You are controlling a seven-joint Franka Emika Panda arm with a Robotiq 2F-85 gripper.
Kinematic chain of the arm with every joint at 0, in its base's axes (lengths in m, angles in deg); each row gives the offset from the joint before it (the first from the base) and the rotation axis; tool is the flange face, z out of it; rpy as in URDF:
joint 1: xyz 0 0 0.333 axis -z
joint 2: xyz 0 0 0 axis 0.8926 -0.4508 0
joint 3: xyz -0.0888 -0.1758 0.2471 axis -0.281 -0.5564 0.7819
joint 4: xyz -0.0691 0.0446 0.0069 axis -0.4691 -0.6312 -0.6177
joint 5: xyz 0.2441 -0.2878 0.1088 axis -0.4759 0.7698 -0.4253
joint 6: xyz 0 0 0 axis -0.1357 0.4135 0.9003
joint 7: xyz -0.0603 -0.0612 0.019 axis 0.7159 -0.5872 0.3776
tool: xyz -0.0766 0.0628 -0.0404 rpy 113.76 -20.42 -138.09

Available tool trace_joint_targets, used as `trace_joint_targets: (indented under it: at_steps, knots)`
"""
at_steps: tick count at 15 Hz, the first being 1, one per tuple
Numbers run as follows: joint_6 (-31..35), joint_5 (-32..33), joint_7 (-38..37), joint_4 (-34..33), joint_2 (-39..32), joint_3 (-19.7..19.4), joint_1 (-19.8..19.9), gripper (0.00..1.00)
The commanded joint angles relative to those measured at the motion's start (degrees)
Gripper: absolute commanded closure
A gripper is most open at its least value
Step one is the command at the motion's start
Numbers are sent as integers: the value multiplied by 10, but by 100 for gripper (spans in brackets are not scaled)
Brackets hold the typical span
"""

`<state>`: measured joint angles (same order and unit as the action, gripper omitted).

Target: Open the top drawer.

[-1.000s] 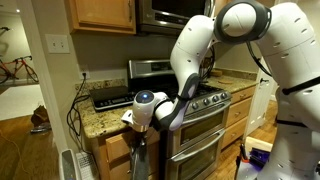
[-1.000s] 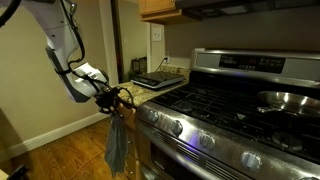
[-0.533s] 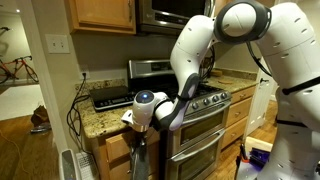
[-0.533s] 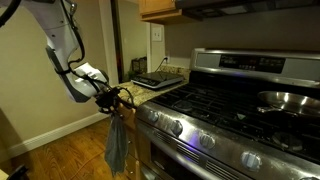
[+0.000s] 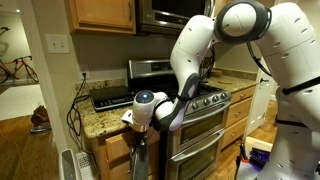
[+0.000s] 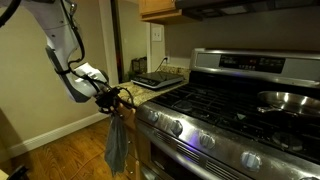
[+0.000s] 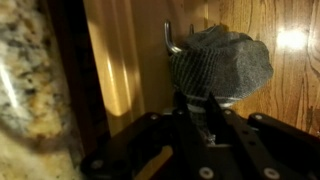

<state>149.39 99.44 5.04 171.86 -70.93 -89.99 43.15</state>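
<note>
My gripper draws back over the wood floor next, pulling the towel-draped handle along, and releases it, as the drawer front stands near the counter edge.
The top drawer's honey-oak front runs down the middle of the wrist view, just under the granite counter edge. A bent metal handle sticks out of it, with a grey towel in front of it. My gripper has its jaws nearly together, tips closed on the towel's upper end at the handle. In both exterior views the gripper sits at the counter's front, left of the stove, and the towel hangs below it. The drawer is a little way out.
A steel stove with oven doors stands beside the drawer. A black appliance sits on the granite counter. A pan is on a burner. Cables hang at the counter's end. Wood floor lies in front.
</note>
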Motion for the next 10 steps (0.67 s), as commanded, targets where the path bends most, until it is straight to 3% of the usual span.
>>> trace_joint_targets:
  at_steps: [1,10]
  knots:
    - [5,9,-17,20,14,-4,-9,92]
    - [9,64,-103,118,80,-12,-59,92]
